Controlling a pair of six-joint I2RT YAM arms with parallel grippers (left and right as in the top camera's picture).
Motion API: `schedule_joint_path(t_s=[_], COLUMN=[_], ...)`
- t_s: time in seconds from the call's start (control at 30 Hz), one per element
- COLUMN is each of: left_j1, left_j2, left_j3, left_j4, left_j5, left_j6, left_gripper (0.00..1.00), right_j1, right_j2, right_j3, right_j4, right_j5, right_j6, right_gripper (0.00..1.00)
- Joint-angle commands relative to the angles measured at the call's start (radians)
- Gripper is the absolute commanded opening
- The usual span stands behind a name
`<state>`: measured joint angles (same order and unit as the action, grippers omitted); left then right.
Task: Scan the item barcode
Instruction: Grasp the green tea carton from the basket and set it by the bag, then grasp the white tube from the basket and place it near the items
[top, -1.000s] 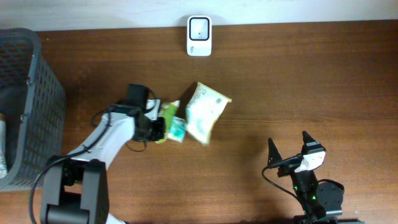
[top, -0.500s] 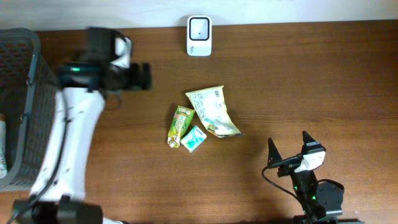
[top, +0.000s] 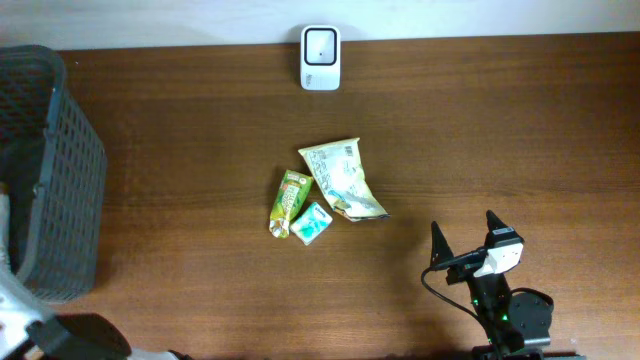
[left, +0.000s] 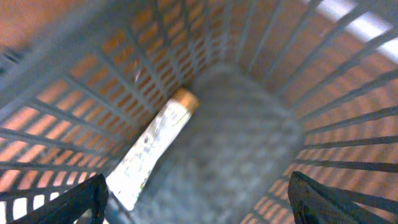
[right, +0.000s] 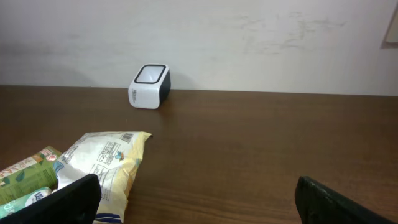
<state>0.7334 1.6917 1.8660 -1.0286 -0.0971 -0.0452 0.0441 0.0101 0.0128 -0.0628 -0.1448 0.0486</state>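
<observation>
My left gripper is above the tube, which lies on the basket's bottom beside the basket's mesh side, so it needs to lower its open fingers around the white tube's body (left: 148, 152) and close.
The white barcode scanner (top: 320, 57) stands at the table's far edge and shows in the right wrist view too, scanner (right: 149, 86). Three items lie mid-table: a pale yellow bag (top: 343, 180), a green packet (top: 290, 200) and a small teal packet (top: 313, 222). My left gripper (left: 199, 208) is open inside the grey basket (left: 323, 106), above a white tube with a brown cap (left: 154, 152). My right gripper (top: 465, 242) is open and empty near the front edge, with the yellow bag (right: 106, 162) ahead on its left.
The grey mesh basket (top: 60, 160) fills the table's left end. My left arm (top: 25, 310) shows only at the bottom left corner of the overhead view. Bare wood lies between the items and the scanner.
My left gripper let go of the packets mid-table, opened, and swung left into the basket. The yellow bag settled flat beside the two packets. The right arm has not moved.
</observation>
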Motion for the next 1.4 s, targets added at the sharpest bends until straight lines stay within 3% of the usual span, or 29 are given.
schedule_joint_path(t_s=[0.0,0.13,0.23,0.33,0.73,0.77,0.83,0.97,1.17,1.37], left_j1=[0.011,0.011,0.014,0.029,0.097,0.097,0.096,0.095,0.052,-0.101], left_j2=[0.108,0.162,0.164,0.207,0.416,0.424,0.433,0.433,0.406,0.253], left_j3=[-0.104,-0.246,-0.378,-0.422,-0.423,-0.423,-0.423,-0.422,-0.332,-0.085], left_j4=[0.011,0.116,0.291,0.375,0.438,0.437,0.432,0.425,0.355,0.255], left_j5=[-0.142,-0.217,-0.267,-0.270,-0.285,-0.285,-0.285,-0.282,-0.091,0.095], left_j6=[0.048,0.117,0.217,0.238,0.242,0.242,0.241,0.241,0.240,0.188], left_gripper=[0.89,0.87,0.93,0.93,0.84,0.73,0.38,0.01,0.00,0.00], right_j1=[0.007,0.007,0.007,0.007,0.007,0.007,0.007,0.007,0.007,0.007], right_j2=[-0.006,-0.006,-0.006,-0.006,-0.006,-0.006,-0.006,-0.006,-0.006,-0.006], right_j3=[-0.007,-0.007,-0.007,-0.007,-0.007,-0.007,-0.007,-0.007,-0.007,-0.007], right_j4=[-0.002,-0.002,-0.002,-0.002,-0.002,-0.002,-0.002,-0.002,-0.002,-0.002], right_j5=[-0.009,-0.009,-0.009,-0.009,-0.009,-0.009,-0.009,-0.009,-0.009,-0.009], right_j6=[0.002,0.002,0.002,0.002,0.002,0.002,0.002,0.002,0.002,0.002], right_gripper=[0.99,0.99,0.99,0.99,0.99,0.99,0.99,0.99,0.99,0.99])
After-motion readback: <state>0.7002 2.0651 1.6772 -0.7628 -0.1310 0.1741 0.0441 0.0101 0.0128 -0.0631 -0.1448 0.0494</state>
